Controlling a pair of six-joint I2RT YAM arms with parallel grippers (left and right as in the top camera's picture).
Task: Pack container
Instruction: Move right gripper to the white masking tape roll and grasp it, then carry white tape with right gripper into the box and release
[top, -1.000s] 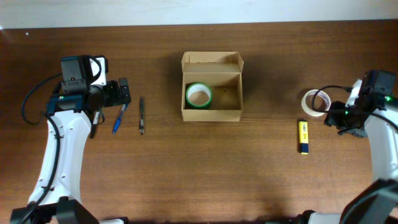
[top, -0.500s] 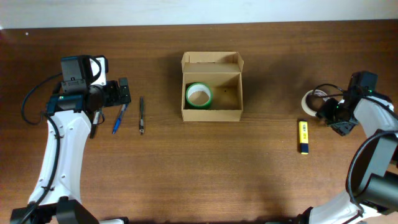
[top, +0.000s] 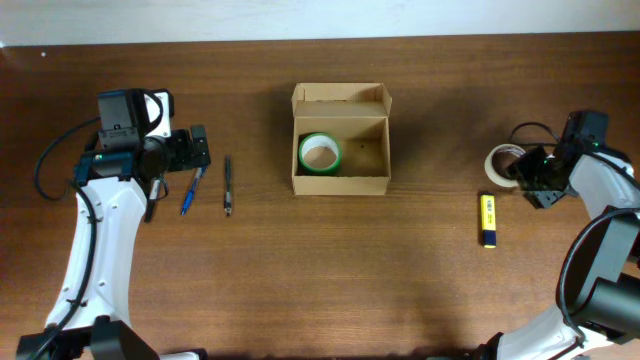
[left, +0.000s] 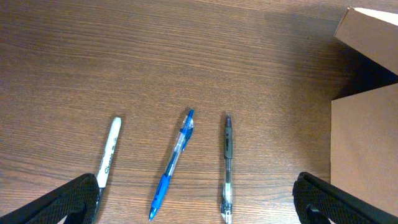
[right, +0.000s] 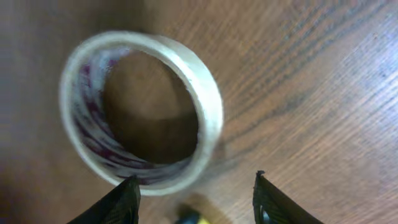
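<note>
The open middle of the white tape roll leaves room, so next I need to lower my right gripper onto the white tape roll's near side (right: 206, 144), with one finger inside the ring and one outside.
The tan cardboard container (top: 340, 180) stands open at the table's middle, flap lid folded back, with a green tape roll (top: 320, 153) inside on its left side. Its wall shows at the right edge of the left wrist view (left: 367, 143). A white tape roll (top: 500, 163) lies at the far right; it fills the right wrist view (right: 140, 112). My right gripper (top: 528, 175) is open just beside it, its jaws (right: 196, 196) close over the roll's near rim. My left gripper (top: 198, 148) is open and empty above the pens (left: 196, 208).
A white marker (left: 108, 152), a blue pen (left: 173, 163) and a black pen (left: 227, 165) lie left of the box; the blue (top: 190, 190) and black (top: 227, 185) pens show from overhead. A yellow highlighter (top: 487, 220) lies at the right front.
My right arm has swung in toward the white tape roll, its gripper now right beside it. The left arm and the box have not moved.
</note>
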